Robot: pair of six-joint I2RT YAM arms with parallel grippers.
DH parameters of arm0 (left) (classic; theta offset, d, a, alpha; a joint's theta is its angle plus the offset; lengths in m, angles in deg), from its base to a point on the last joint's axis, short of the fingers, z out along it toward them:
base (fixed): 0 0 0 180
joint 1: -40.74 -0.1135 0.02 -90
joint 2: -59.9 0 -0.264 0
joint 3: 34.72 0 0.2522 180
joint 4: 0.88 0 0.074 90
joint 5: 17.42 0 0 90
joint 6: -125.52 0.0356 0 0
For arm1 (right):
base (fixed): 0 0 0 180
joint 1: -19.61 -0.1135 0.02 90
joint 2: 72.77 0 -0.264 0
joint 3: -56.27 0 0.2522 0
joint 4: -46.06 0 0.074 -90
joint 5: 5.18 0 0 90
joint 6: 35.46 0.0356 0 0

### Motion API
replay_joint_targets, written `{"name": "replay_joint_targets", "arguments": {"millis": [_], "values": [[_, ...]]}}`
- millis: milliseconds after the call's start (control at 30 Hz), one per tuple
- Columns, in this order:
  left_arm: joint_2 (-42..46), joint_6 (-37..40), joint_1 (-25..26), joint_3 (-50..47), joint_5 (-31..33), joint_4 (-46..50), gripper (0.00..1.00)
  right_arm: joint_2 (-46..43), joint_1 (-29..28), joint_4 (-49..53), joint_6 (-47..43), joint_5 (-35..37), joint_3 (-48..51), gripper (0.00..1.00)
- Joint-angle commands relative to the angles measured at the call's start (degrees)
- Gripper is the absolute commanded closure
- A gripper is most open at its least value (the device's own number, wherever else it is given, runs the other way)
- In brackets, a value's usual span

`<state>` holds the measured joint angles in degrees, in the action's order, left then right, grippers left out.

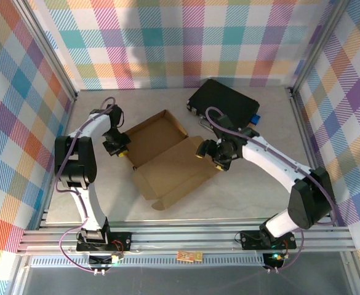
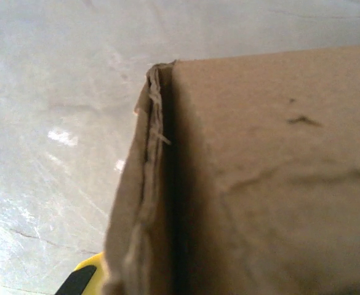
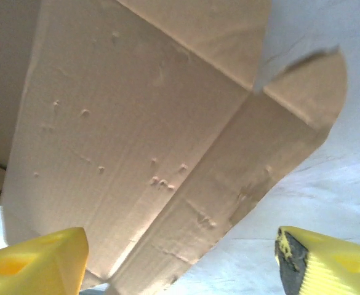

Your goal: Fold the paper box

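Note:
The folded side of the paper box guides my left gripper slightly back along it next, then my left gripper opens to release it.
The paper box lies in the middle of the table as a brown cardboard sheet. Its far half has raised walls and its near half lies flat with flaps spread. My left gripper is at the box's left wall, shut on that wall. In the left wrist view the wall's folded edge runs up the middle, with one yellow finger beside it. My right gripper is at the box's right edge and stands open. In the right wrist view its yellow fingers stand wide apart, below a creased panel and side flap.
A black hard case lies at the back right, just behind my right arm. Checked walls and aluminium posts close in the table on three sides. Bare tabletop shows near the front right.

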<state>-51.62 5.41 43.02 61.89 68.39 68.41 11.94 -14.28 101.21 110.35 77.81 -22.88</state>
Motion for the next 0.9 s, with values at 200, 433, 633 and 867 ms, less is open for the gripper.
{"name": "replay_joint_targets", "arguments": {"millis": [200,433,633,867], "values": [[0.0,-3.7,-4.5,-3.1,-4.9,1.0,1.00,-4.1,-1.2,-34.4,11.7,-14.2,20.9,0.09],[-2.2,-3.3,-4.6,-1.1,-5.6,2.3,1.00,3.2,-2.9,-58.4,16.8,-19.6,27.6,0.10],[-3.2,-3.1,-4.5,-0.7,-6.9,2.5,1.00,9.7,-5.5,-61.1,18.1,-17.8,23.8,0.34],[0.1,-3.8,-4.5,-1.3,-9.9,2.5,0.57,5.1,-5.8,-26.8,6.9,-5.5,10.9,1.00]]}}
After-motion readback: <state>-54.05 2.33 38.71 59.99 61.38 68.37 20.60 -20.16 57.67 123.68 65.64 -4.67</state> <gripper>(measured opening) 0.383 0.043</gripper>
